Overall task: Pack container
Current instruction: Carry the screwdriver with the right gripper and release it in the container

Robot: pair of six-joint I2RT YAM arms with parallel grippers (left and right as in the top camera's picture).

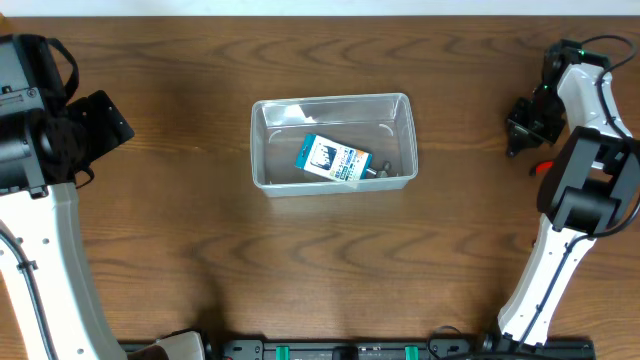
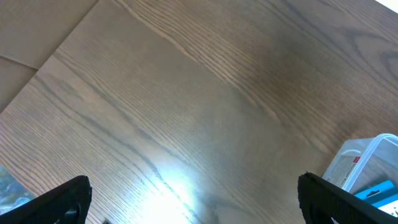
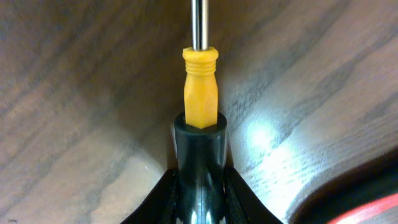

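Note:
Next, my right gripper lifts across to the bare far part of the container's bottom, beyond the blue and white box, then lowers and releases the screwdriver [image 3: 199,81].
The clear plastic container [image 1: 262,140] stands mid-table. Inside it lie a small blue-and-white box [image 1: 332,158] and a dark metal piece [image 1: 381,168]. The container's corner [image 2: 364,158] shows at the right edge of the left wrist view. My right gripper [image 3: 199,186] is shut on the black-and-yellow handle of a screwdriver [image 3: 199,81], just above the wood, with the metal shaft pointing away from me. In the overhead view this gripper [image 1: 520,125] is far right of the container. My left gripper [image 2: 193,199] is open and empty over bare wood, far left of the container [image 1: 105,120].
A red item [image 1: 541,167] lies on the table beside my right arm and also shows at the bottom right corner of the right wrist view [image 3: 373,208]. The table's pale far edge [image 2: 25,37] shows at the top right of the left wrist view.

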